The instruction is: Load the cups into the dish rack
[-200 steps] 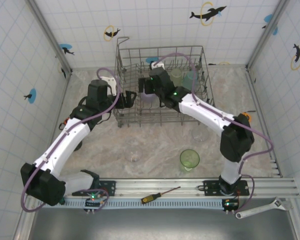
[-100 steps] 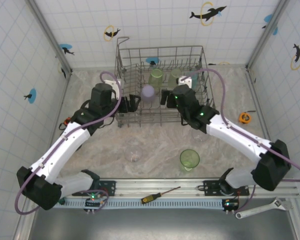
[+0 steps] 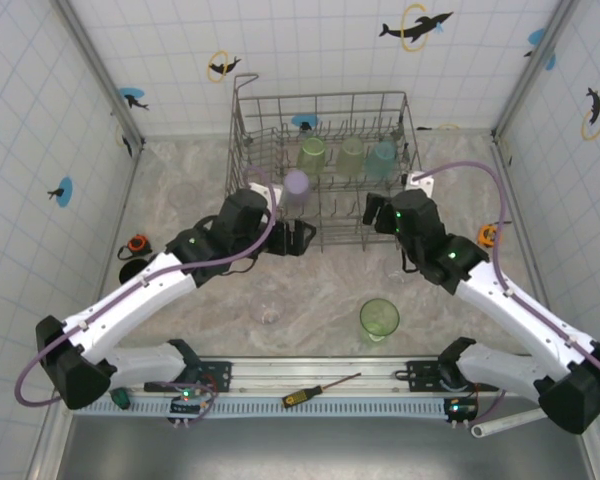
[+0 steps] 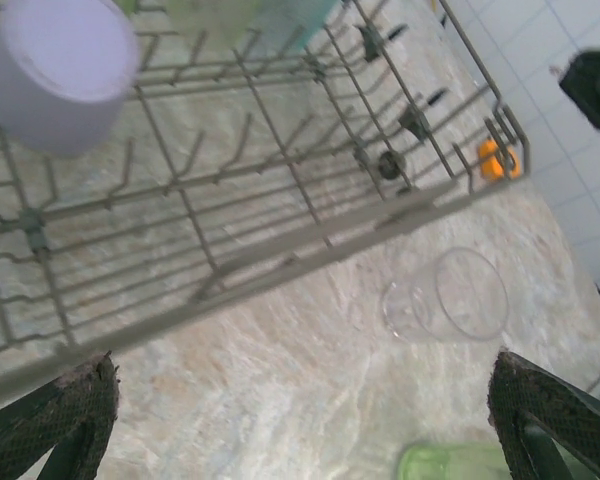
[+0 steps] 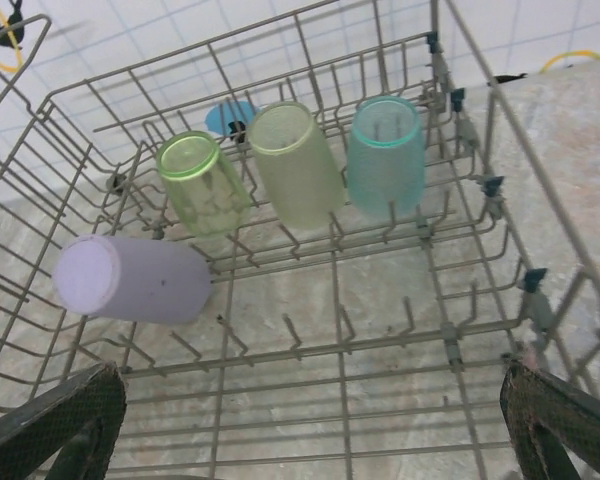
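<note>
My left gripper should swing back from the rack (image 3: pixel 248 165) next and lower onto the green cup's rim (image 3: pixel 362 312), because the green cup stands below it, closer to my base.
The dish rack (image 3: pixel 248 165) stands at the back of the table. Inside it lie a lavender cup (image 3: pixel 296 184), two pale green cups (image 3: pixel 312 153) (image 3: pixel 351 155) and a teal cup (image 3: pixel 382 157). A green cup (image 3: pixel 379 319) and two clear cups (image 3: pixel 268 308) (image 3: pixel 398 270) sit on the table in front. My left gripper (image 3: pixel 298 238) hangs open and empty just outside the rack's front wall (image 4: pixel 280 262), facing a clear cup (image 4: pixel 450 297). My right gripper (image 3: pixel 378 212) is open and empty at the rack's front right, looking in at the lavender cup (image 5: pixel 135 280) and the teal cup (image 5: pixel 385 155).
A screwdriver (image 3: pixel 320 388) and a wrench (image 3: pixel 520 420) lie on the near rail. An orange tape measure (image 3: pixel 492 235) sits right of the rack. An orange item (image 3: pixel 137 243) and a black round thing (image 3: pixel 130 270) lie by the left arm. Tiled walls enclose three sides.
My right gripper has drawn back out of the rack to its front right, leaving the lavender cup inside. My left gripper has slid right and nearer along the rack's front.
</note>
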### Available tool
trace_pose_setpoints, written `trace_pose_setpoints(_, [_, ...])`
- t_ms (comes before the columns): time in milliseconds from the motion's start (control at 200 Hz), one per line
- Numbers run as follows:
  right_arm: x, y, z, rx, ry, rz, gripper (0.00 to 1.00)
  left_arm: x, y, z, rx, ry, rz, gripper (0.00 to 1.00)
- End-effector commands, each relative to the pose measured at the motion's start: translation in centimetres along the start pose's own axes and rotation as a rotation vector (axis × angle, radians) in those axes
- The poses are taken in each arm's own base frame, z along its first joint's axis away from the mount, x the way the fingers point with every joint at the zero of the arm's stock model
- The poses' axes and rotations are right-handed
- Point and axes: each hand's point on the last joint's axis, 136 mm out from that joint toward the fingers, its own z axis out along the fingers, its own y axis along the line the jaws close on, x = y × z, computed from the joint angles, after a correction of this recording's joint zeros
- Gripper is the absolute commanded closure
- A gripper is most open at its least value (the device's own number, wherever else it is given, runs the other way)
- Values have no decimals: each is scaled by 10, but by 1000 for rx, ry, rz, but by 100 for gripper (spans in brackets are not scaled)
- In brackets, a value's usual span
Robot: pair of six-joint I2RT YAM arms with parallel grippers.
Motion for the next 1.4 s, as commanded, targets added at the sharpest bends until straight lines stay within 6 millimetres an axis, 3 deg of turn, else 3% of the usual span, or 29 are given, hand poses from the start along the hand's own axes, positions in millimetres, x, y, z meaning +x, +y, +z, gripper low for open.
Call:
trace_pose_setpoints(0, [10,-15,-4,18,25,12,0,11,-14,4,3,32,6,2])
trace_pose_setpoints(250, [19,-32,-5,45,32,22,0,35,-45,28,56,125,81,3])
trace_pose_setpoints(400, [18,-36,-5,58,29,20,0,45,-67,32,143,166,95,2])
trace_pose_setpoints(555, [19,-38,-2,64,34,23,0,81,-96,36,305,288,161,2])
trace_pose_setpoints(676, [21,-38,0,65,45,13,0,102,-99,41,300,369,208,2])
trace_pose_setpoints(1086, [25,-49,5,91,60,13,0,116,-114,65,288,386,243,3])
trace_pose_setpoints(1256, [27,-52,7,92,59,24,0,132,-116,79,246,418,279,16])
trace_pose_setpoints(1396, [28,-52,10,88,58,32,0,143,-129,84,264,446,300,20])
